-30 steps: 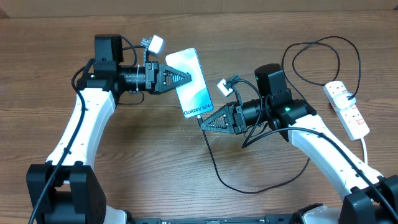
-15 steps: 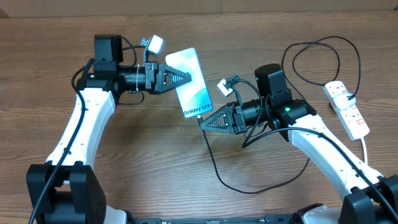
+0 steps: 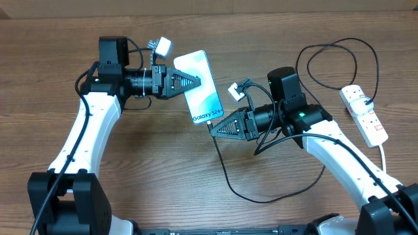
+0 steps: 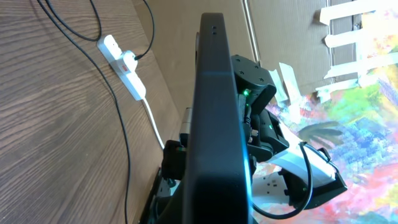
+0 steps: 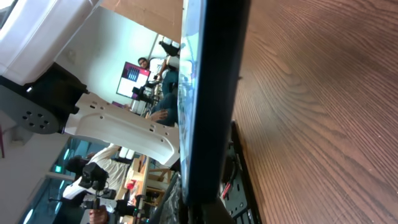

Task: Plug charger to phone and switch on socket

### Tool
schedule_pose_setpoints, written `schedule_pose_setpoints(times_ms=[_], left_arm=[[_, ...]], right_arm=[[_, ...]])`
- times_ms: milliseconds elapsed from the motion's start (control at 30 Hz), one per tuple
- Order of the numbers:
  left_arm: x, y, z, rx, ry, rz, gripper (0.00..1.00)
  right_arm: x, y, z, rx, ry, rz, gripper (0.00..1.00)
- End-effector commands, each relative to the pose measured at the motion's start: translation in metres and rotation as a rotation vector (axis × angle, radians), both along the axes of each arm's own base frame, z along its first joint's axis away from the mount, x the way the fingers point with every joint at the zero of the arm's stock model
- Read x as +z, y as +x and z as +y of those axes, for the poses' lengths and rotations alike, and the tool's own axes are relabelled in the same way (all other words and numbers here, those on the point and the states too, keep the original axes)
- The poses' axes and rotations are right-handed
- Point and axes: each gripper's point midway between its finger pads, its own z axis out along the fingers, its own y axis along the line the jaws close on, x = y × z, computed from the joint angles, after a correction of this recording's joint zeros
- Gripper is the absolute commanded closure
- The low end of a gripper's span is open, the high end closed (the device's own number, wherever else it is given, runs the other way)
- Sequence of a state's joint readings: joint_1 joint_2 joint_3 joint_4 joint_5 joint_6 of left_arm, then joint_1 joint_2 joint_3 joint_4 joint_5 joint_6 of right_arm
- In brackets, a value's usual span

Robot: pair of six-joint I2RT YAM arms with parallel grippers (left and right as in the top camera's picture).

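Note:
The connector goes in my right gripper to the clear wood below, to the gripper's right in the overhead view, next. It then turns downward, comes down and gets released.
The phone [image 3: 204, 88], with a light blue screen reading "Galaxy S24", is held above the table between both arms. My left gripper [image 3: 194, 81] is shut on its left long edge. In the left wrist view the phone shows edge-on [image 4: 217, 118]. My right gripper [image 3: 213, 126] is shut on the charger's connector tip, which meets the phone's lower end. The phone's edge also fills the right wrist view [image 5: 208, 93]. The black charger cable [image 3: 261, 199] loops over the table to its plug in the white socket strip [image 3: 364, 116] at the far right.
The strip's thick white cord [image 3: 383, 156] runs toward the front right edge. The strip also shows in the left wrist view [image 4: 121, 59], beside a cable loop [image 4: 118, 118]. Another cable loop [image 3: 326, 62] lies at the back right. Bare wood table [image 3: 163, 170].

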State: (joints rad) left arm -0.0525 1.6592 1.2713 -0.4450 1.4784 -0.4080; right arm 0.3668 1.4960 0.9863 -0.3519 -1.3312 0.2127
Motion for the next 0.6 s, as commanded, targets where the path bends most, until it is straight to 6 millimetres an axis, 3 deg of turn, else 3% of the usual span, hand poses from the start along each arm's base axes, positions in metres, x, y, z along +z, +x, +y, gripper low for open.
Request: schedule_pose_setpoints(times_ms=[0, 567], left_arm=[[0.0195, -0.0117, -0.0025, -0.067, -0.066, -0.051, 0.96], [0.0164, -0.0087, -0.0026, -0.05, -0.047, -0.047, 0.96]], right_arm=[[0.0042, 0.0096, -0.0083, -0.043, -0.001, -0.024, 0.96], [0.0048, 0.0151, -0.015, -0.064, 0.002, -0.015, 0.96]])
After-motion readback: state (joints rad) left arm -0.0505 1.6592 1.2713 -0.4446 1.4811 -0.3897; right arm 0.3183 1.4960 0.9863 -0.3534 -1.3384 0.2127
